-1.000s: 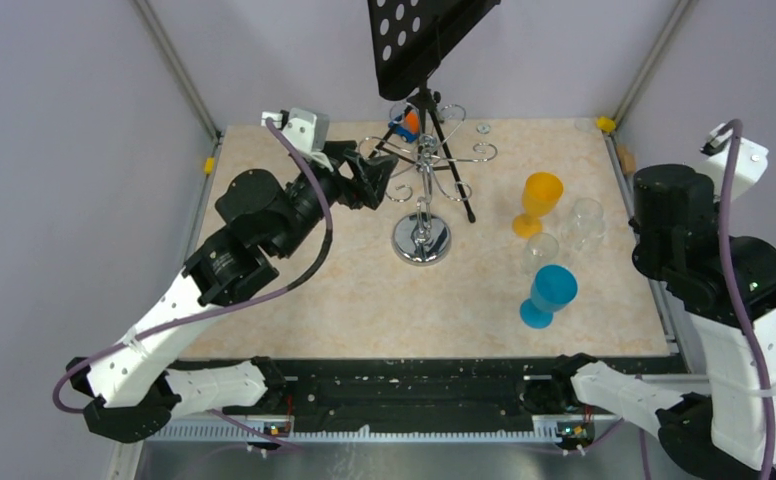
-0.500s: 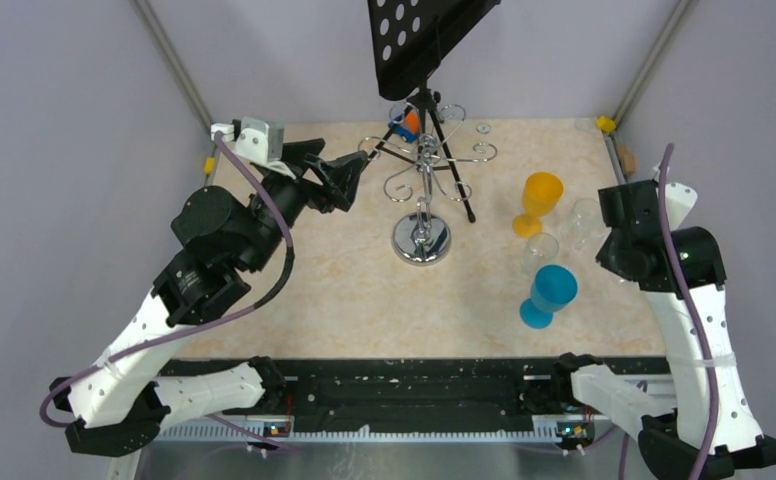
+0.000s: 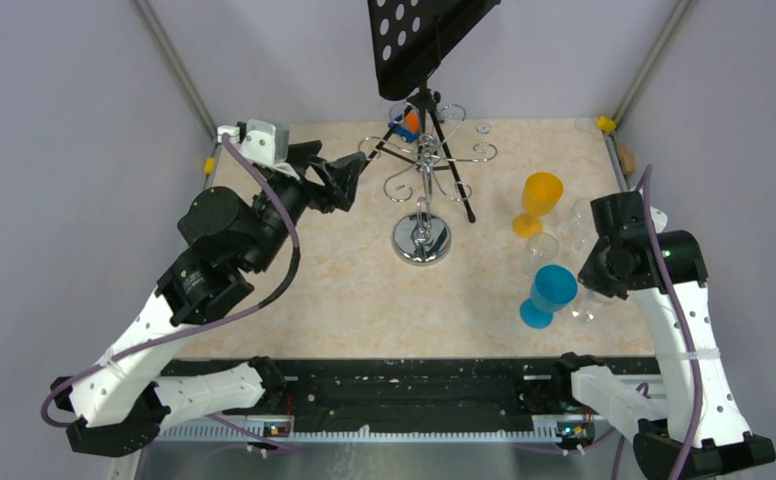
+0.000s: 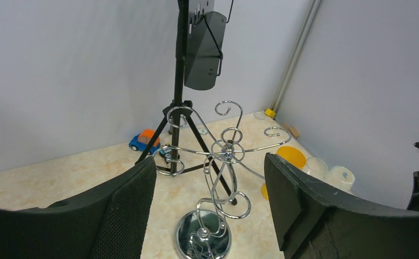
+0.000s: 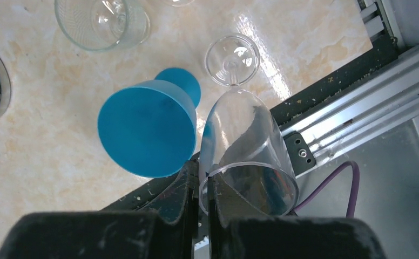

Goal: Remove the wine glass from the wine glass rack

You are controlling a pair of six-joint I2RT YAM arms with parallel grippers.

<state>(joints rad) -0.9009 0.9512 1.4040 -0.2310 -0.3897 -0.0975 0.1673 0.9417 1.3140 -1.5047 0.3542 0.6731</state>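
Note:
The robot's right gripper will next lower the wine glass (image 5: 240, 129) onto the bare tabletop (image 5: 221, 66) beside the blue goblet and let go of the wine glass's rim, since the wine glass hangs foot down.
The wine glass rack (image 3: 422, 190) is a chrome wire stand with curly arms on a round mirrored base, at the back middle of the table. No glass hangs on its arms (image 4: 226, 154). My left gripper (image 3: 349, 168) stands open just left of the rack, its fingers (image 4: 126, 210) apart and empty. My right gripper (image 5: 203, 178) is shut on the rim of a clear wine glass (image 5: 240, 129). The glass is held foot down by the table's near right edge (image 3: 584, 303), beside a blue goblet (image 5: 148, 129).
An orange goblet (image 3: 541, 195), a blue goblet (image 3: 552, 290) and clear glasses (image 3: 586, 215) stand at the right. A black tripod stand with a perforated plate (image 3: 424, 40) rises behind the rack. A small toy car (image 4: 144, 141) sits near its legs.
The right arm has swung forward and down with the clear glass, bringing it beside the blue goblet. The left arm drew back left from the rack, then held still.

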